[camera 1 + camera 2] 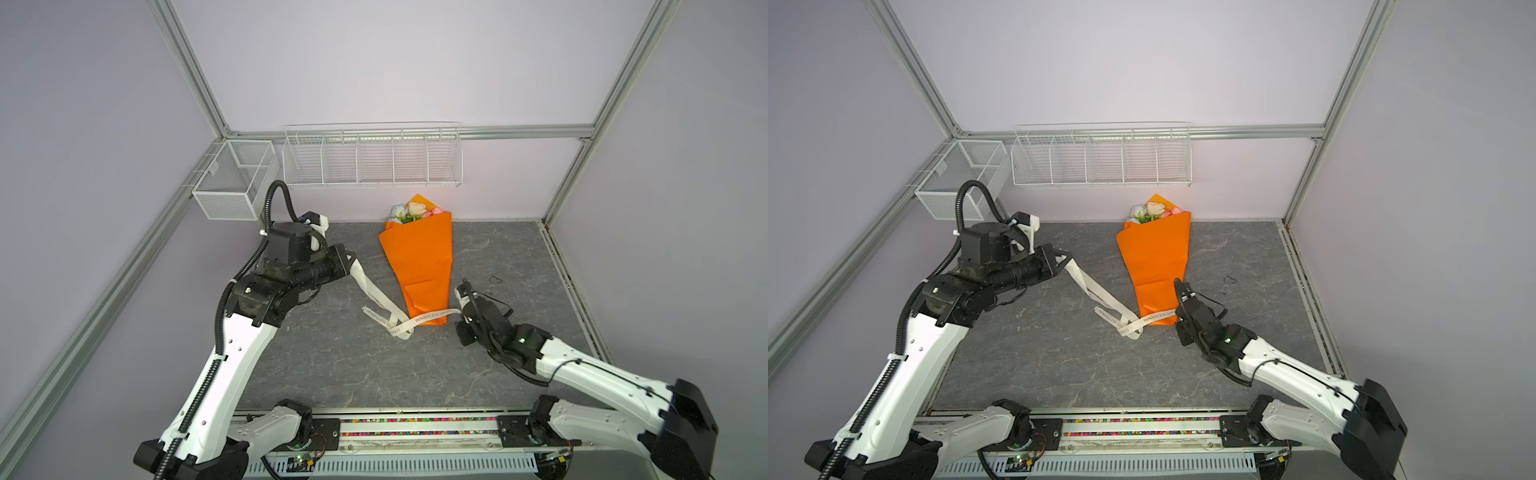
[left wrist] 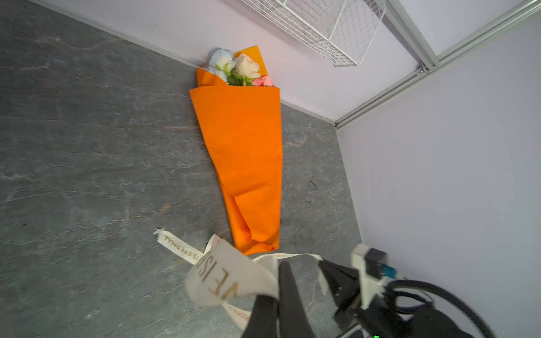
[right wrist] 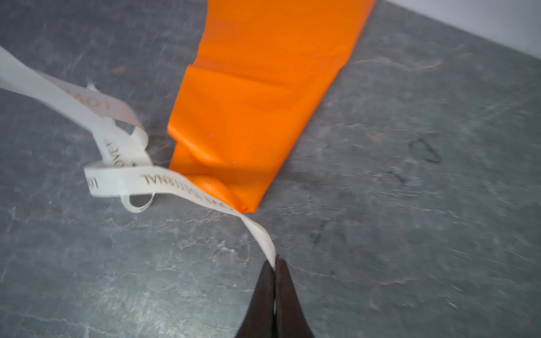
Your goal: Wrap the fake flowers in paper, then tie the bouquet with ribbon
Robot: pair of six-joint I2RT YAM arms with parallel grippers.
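Observation:
The left gripper draws down and away from the orange wrap next and releases the doubled ribbon over the bare tabletop, which lies clear for the loop.
The bouquet of fake flowers (image 1: 419, 257) (image 1: 1154, 257) lies on the grey table, wrapped in orange paper, with white, cream and pink blooms (image 2: 237, 68) at the far end by the back wall. A cream lettered ribbon (image 1: 376, 293) (image 3: 164, 180) crosses the wrap's narrow near end (image 3: 246, 187) and loops loosely on the table to its left. My left gripper (image 1: 353, 255) (image 2: 276, 289) is shut on a raised stretch of ribbon, left of the wrap. My right gripper (image 1: 459, 320) (image 3: 275, 260) is shut on the ribbon's other end, just right of the wrap's tip.
A white wire rack (image 1: 372, 158) hangs on the back wall above the blooms. A mesh basket (image 1: 235, 178) hangs at the back left. Aluminium frame posts (image 1: 569, 174) border the table. Small dark marks (image 1: 494, 279) lie right of the bouquet.

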